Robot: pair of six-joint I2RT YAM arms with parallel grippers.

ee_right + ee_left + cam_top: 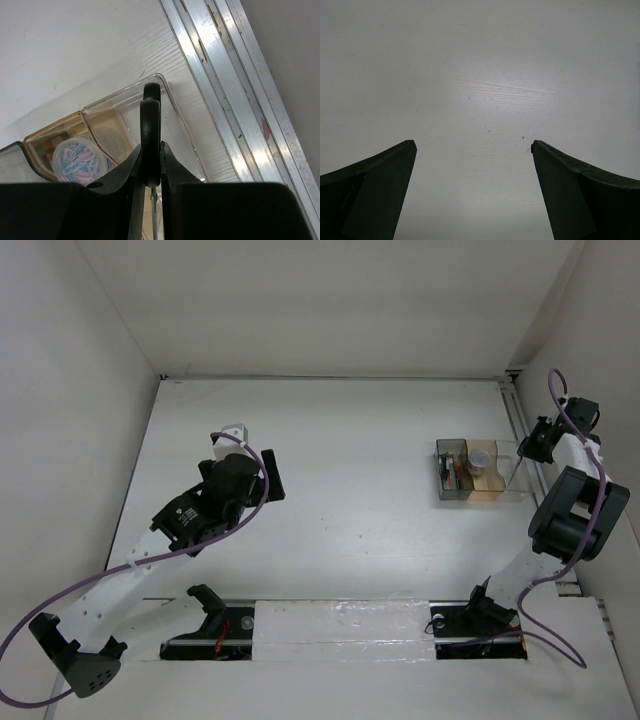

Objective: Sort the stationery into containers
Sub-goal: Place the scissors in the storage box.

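My right gripper holds the scissors' black handle, and the scissors are held roughly level, blades pointing back toward my base, over the desk organizer's clear end section (172,115). I need to lower my right gripper slightly over it next and open the fingers to release the handle.
My right gripper (152,150) is shut on the black handle of the scissors (150,125). Their grey blade points back toward my base, roughly level, between the fingers. It holds them over the clear end compartment (172,115) of the desk organizer (478,470), at the table's right side; the gripper also shows in the top view (540,445). Red-and-white pens (452,472) lie in the dark grey compartment. The green pen and tape roll are not in view. My left gripper (250,453) is open and empty over bare table at the left, its jaws wide apart in the left wrist view (472,145).
A round clear tub of coloured paper clips (80,157) stands in the tan middle compartment. An aluminium rail (235,75) runs along the table's right edge just beyond the organizer. White walls close in the table on three sides.
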